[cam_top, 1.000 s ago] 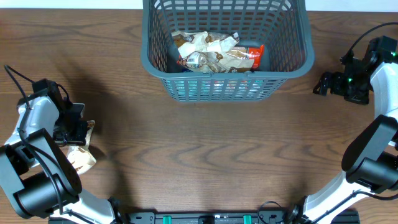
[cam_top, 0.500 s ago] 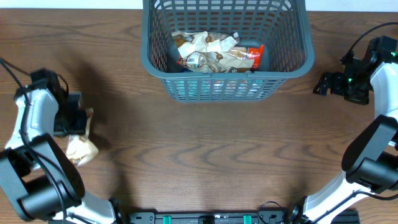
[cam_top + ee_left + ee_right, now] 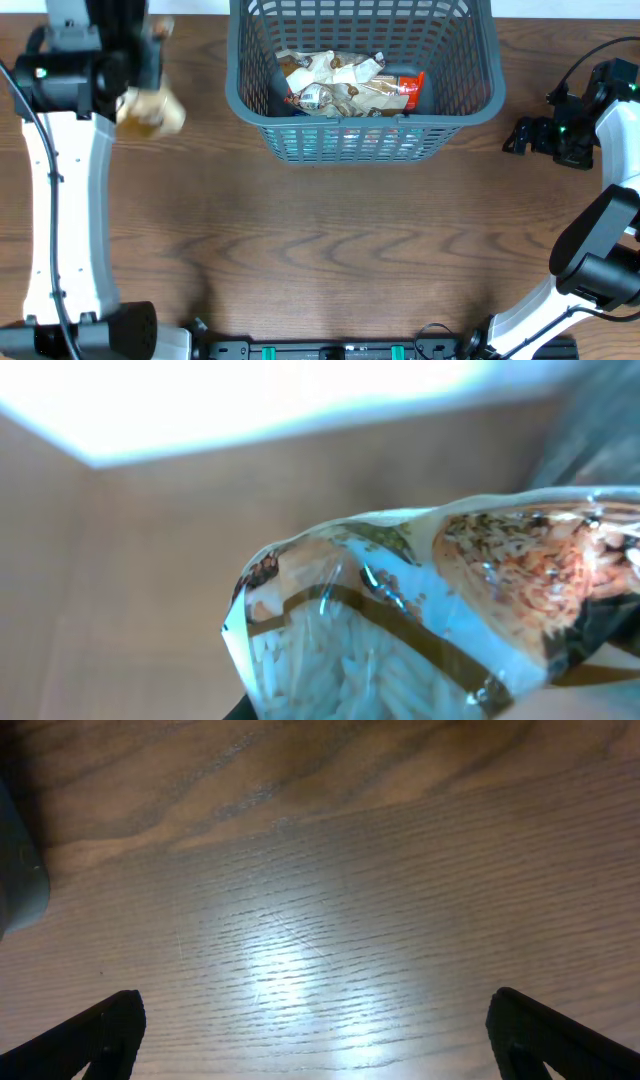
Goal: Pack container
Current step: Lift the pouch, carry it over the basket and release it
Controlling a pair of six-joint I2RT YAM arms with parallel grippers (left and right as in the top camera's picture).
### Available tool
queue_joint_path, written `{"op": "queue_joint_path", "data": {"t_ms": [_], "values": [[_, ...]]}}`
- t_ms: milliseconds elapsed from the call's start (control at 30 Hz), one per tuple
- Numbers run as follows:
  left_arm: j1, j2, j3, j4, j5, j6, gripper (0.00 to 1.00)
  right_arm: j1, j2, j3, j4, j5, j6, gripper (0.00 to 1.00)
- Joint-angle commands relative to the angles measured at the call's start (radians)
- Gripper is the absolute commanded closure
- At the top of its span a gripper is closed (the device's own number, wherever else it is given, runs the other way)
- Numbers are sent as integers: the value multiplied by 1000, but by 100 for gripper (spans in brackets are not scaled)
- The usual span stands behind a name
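Observation:
I will move my left gripper over the basket's rim next and lower the rice packet into the end of the basket nearest my left gripper, since there is room there.
The dark grey-blue lattice basket (image 3: 365, 140) stands at the back middle of the table with several snack packets (image 3: 345, 85) inside. My left gripper (image 3: 140, 70) is raised high at the back left, left of the basket, and is shut on a tan and clear rice packet (image 3: 150, 110). The lower right of the left wrist view is filled by this packet (image 3: 430, 620), which shows pale rice grains behind clear film. My right gripper (image 3: 520, 135) is open and empty just right of the basket, low over the bare wood (image 3: 320, 920).
The basket's corner (image 3: 15, 870) shows at the left edge of the right wrist view. The wooden table (image 3: 330, 250) spreads in front of the basket. Black arm bases sit along the front edge.
My left arm has lifted the rice packet off the table at the front left and swung it up and back towards the basket's left side. The right arm has not moved.

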Motion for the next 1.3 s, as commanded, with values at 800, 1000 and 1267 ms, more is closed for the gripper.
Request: {"op": "queue_joint_path", "data": {"t_ms": [800, 1000, 1267], "values": [[-410, 330, 194, 380, 595, 434, 95, 5, 0, -1, -23, -2, -8, 1], [-409, 388, 193, 252, 488, 697, 94, 5, 0, -1, -27, -2, -8, 1], [-404, 431, 193, -6, 242, 940, 94, 5, 0, -1, -26, -2, -8, 1]]}}
